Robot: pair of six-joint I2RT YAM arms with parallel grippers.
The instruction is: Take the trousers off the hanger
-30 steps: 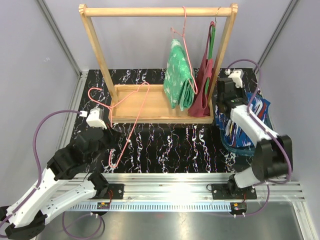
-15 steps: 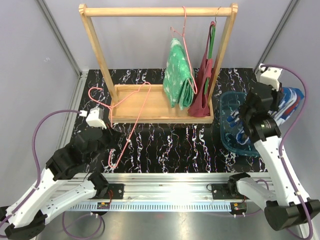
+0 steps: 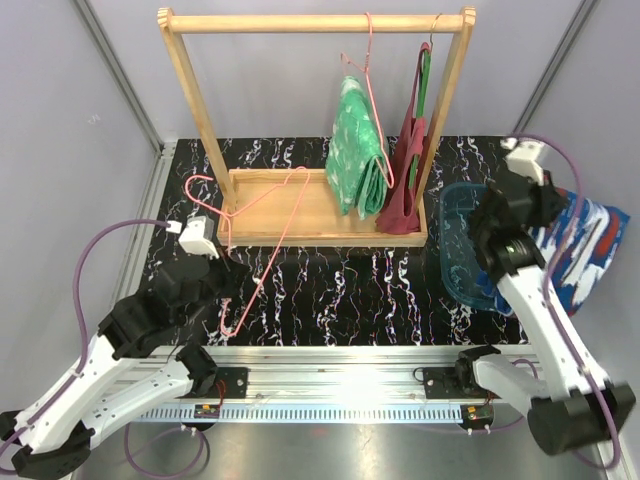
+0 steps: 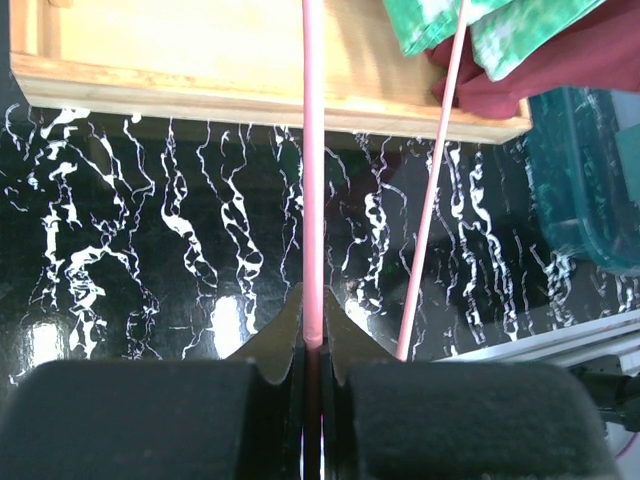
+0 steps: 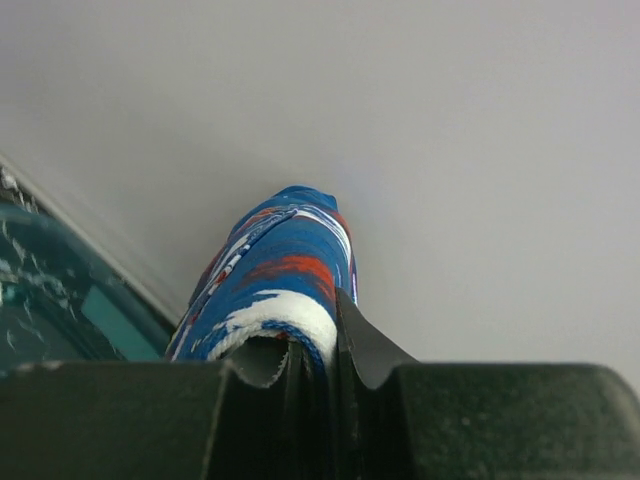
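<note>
The blue, red and white cloth hangs partly outside the teal bin. My right gripper should go down and away from the wall, toward the bin's edge by the rack.
My right gripper (image 3: pixel 548 208) is shut on the dark blue trousers (image 3: pixel 588 243) with red and white pattern. It holds them up beside the right wall, partly over the teal bin and partly right of the bin (image 3: pixel 462 262). In the right wrist view the cloth (image 5: pixel 285 255) is pinched between my right gripper's (image 5: pixel 316 345) fingers. My left gripper (image 3: pixel 230 278) is shut on an empty pink hanger (image 3: pixel 268 235) that leans over the rack's base. In the left wrist view my left gripper (image 4: pixel 313 330) clamps the hanger's wire (image 4: pixel 312 150). The green marbled trousers (image 3: pixel 358 150) hang on a second pink hanger (image 3: pixel 370 70) on the rail.
A wooden rack (image 3: pixel 315 22) with a tray base (image 3: pixel 300 210) stands at the back. A maroon tank top (image 3: pixel 405 190) hangs by its right post. Grey walls close in both sides. A metal rail (image 3: pixel 350 375) runs along the near edge.
My right gripper has lifted the blue trousers partly out of the teal bin and swung them right, toward the wall. My left gripper and its pink hanger have shifted slightly to the right.
</note>
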